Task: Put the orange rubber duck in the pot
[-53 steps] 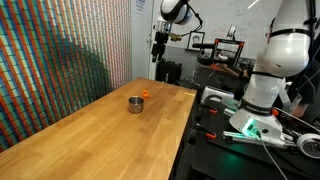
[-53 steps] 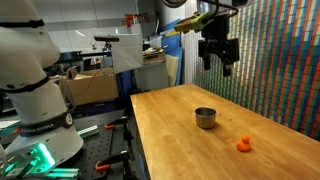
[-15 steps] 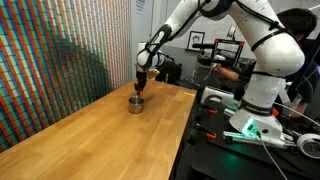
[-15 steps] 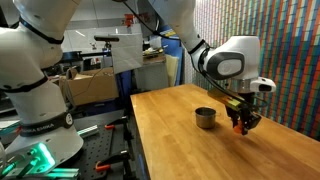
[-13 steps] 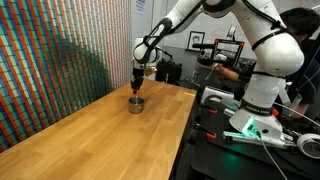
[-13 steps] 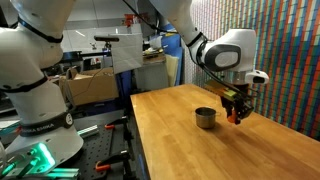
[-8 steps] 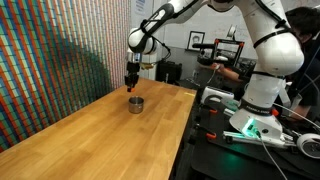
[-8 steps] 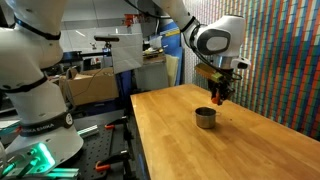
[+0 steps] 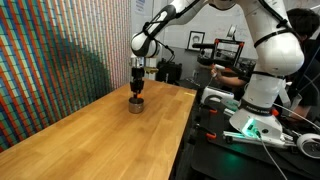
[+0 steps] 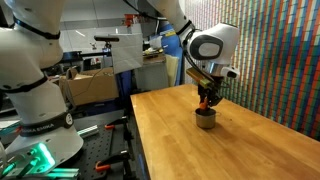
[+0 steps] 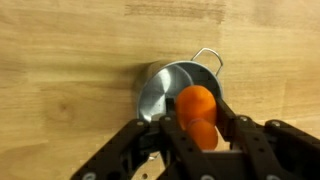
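Observation:
The pot is just below my gripper, so next my gripper will go down toward the pot's opening (image 11: 160, 92) and let go of the orange rubber duck (image 11: 198, 112) inside.
The orange rubber duck (image 11: 198, 112) is clamped between my gripper (image 11: 197, 122) fingers in the wrist view, hanging right over the pot (image 11: 165, 88), a small round metal pot with a wire handle and a shiny inside. In both exterior views the gripper (image 9: 137, 91) (image 10: 207, 105) points straight down just above the pot (image 9: 135, 104) (image 10: 205, 120). A speck of orange shows between the fingers there. The pot stands on the wooden table (image 9: 90, 130) near its far end.
A colourful striped wall (image 9: 60, 50) runs along one side of the table. My own base (image 10: 35, 100) and a bench with equipment (image 9: 250, 115) stand past the table's other edge. Bare wood (image 10: 240, 140) surrounds the pot.
My gripper carried the duck sideways from beside the pot to above it and has come down closer to the rim. The pot has stayed in place.

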